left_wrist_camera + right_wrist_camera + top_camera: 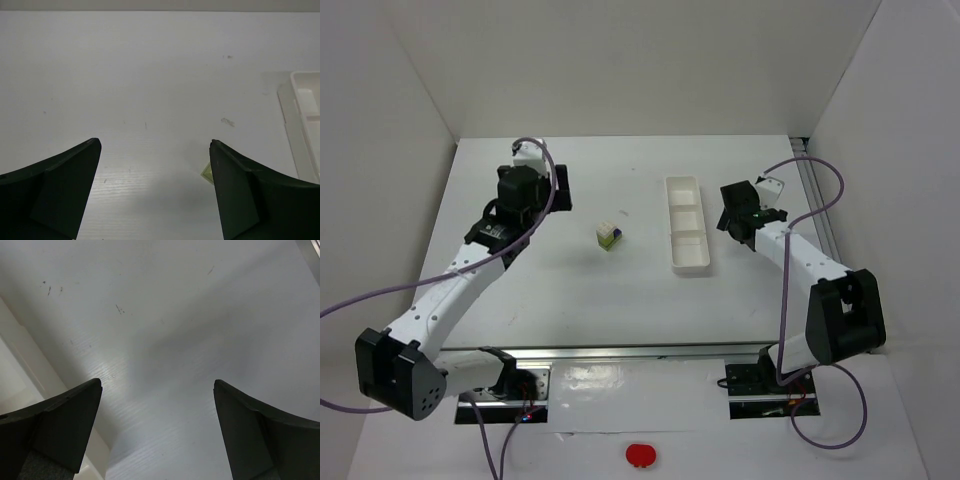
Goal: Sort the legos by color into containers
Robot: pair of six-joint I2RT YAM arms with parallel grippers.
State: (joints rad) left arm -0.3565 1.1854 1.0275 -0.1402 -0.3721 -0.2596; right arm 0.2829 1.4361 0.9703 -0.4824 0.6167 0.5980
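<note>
The stack is below my left gripper and to its right in the top view, so I will turn and lower the gripper's fingers that way onto the cream-white part of the stack.
The legos [609,235] stand as one small stack on the table's middle, with yellow-green, dark purple-blue and cream-white parts showing. The containers form a long white tray [687,224] of three compartments to the right of the stack; all three look empty. My left gripper [558,190] is open and empty, to the far left of the stack. In the left wrist view [155,143] a yellow-green corner of the legos [205,173] peeks out beside the right finger. My right gripper [730,214] is open and empty just right of the tray, its jaws wide apart in its wrist view [157,383].
White walls enclose the table on the left, back and right. The tray's edge shows at the right of the left wrist view [305,125] and at the left of the right wrist view [20,365]. A metal rail [815,200] runs along the table's right side.
</note>
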